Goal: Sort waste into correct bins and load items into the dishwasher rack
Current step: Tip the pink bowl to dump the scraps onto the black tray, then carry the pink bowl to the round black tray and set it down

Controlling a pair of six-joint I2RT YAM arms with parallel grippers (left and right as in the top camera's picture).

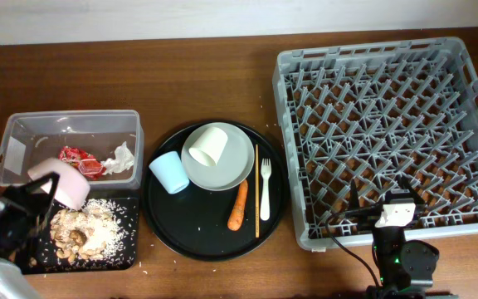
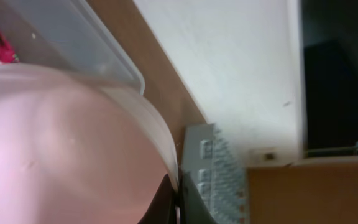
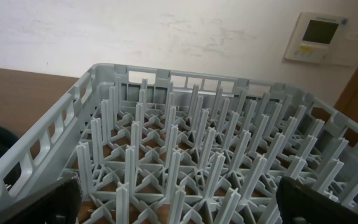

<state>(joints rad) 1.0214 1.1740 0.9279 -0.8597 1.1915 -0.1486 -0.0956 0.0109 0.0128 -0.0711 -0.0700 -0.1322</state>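
Note:
The robot's left gripper will go right in the overhead view to the bare spot of the tray by the carrot, level the bowl (image 1: 63,183), then lower the bowl and release it.
My left gripper (image 1: 41,193) is shut on the rim of the pink bowl (image 1: 63,183), which is held tilted over the shallow black tray (image 1: 31,264) of rice-like food scraps (image 1: 90,231). In the left wrist view the bowl (image 2: 61,149) fills the lower left of the frame, with the jaws (image 2: 178,190) pinched on its rim. The clear tub (image 1: 23,124) holds the red wrapper (image 1: 80,160) and the tissue (image 1: 121,157). My right gripper (image 1: 382,201) is open and empty over the front edge of the grey dishwasher rack (image 1: 388,124), which also shows in the right wrist view (image 3: 197,137).
The round black tray (image 1: 181,237) carries the grey-green plate (image 1: 226,170) with the white cup (image 1: 207,144) lying on it, the blue cup (image 1: 168,172), the carrot (image 1: 238,204), a single chopstick (image 1: 256,191) and the fork (image 1: 265,189). Rice grains lie scattered on the table.

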